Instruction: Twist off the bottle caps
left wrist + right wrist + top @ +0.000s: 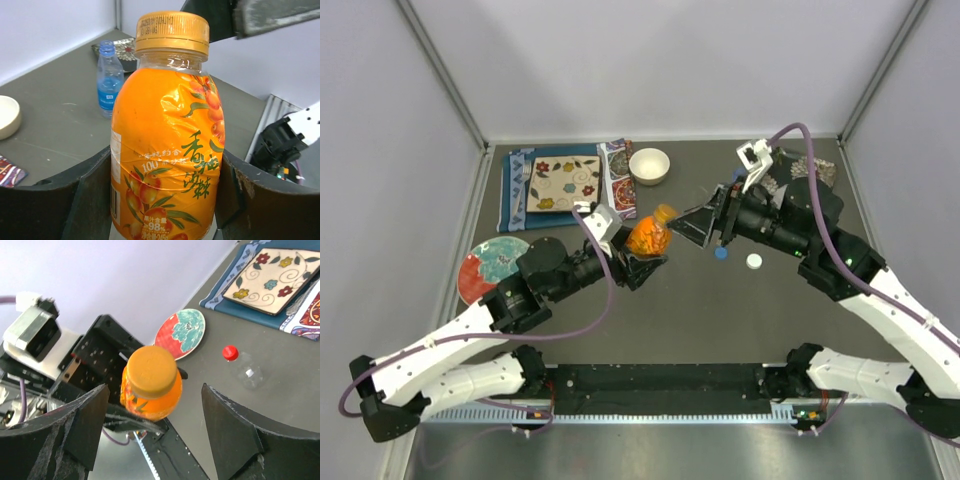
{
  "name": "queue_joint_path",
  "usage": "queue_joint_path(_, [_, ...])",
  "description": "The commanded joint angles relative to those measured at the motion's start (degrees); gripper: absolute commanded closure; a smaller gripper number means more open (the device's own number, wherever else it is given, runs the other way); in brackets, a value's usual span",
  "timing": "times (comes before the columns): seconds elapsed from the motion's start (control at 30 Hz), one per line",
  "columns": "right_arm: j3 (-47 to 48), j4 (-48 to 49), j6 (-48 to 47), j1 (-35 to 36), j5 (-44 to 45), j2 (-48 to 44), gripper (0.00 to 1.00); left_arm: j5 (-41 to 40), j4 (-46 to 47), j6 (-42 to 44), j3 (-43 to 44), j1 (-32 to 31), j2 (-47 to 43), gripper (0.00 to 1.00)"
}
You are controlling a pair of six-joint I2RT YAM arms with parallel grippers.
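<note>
The robot's right gripper needs to move gently outward toward the orange cap [172,32] and close on the cap's sides, because the cap is still just beyond the open fingers.
My left gripper [167,200] is shut on the body of the short orange bottle [167,150], holding it off the table and tilted toward the right arm [650,238]. Its orange cap [172,32] sits on the neck. My right gripper [154,390] stands open around that cap [151,371], with its fingers [85,425] apart from the cap on both sides. A clear bottle [248,374] with a red cap [230,352] stands on the table. A blue-tinted bottle [109,77] stands farther back. A loose blue cap [721,253] and a loose white cap [754,262] lie under the right arm.
A white bowl [649,165] stands at the back, beside a flowered square plate [563,183] on a patterned cloth [513,190]. A round red and teal plate [492,265] lies at the left. Grey walls close in the table's sides and back.
</note>
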Motion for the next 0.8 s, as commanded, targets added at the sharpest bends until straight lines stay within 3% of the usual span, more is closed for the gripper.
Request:
queue_joint_path(0.0, [3.71,0.30,3.33,0.01,5.16,2.26,0.26,-11.16,4.51,4.28,0.12,-3.72,0.20,0.68])
queue_joint_path(0.27, [6.79,1.18,4.48,0.10,5.78,5.95,0.29,-17.67,4.68,8.15,0.56,-8.74,2.13,0.68])
queue_joint_path(0.43, [6.53,1.53,4.83,0.45,5.08,6.92,0.40,-19.96,4.95,8.68,0.21,-9.62,1.78,0.68])
queue_joint_path(0.77, [4.33,1.53,5.18,1.24,5.34,6.31,0.36,-22.42,5.65,9.12,-0.49,-9.71,0.90,0.67])
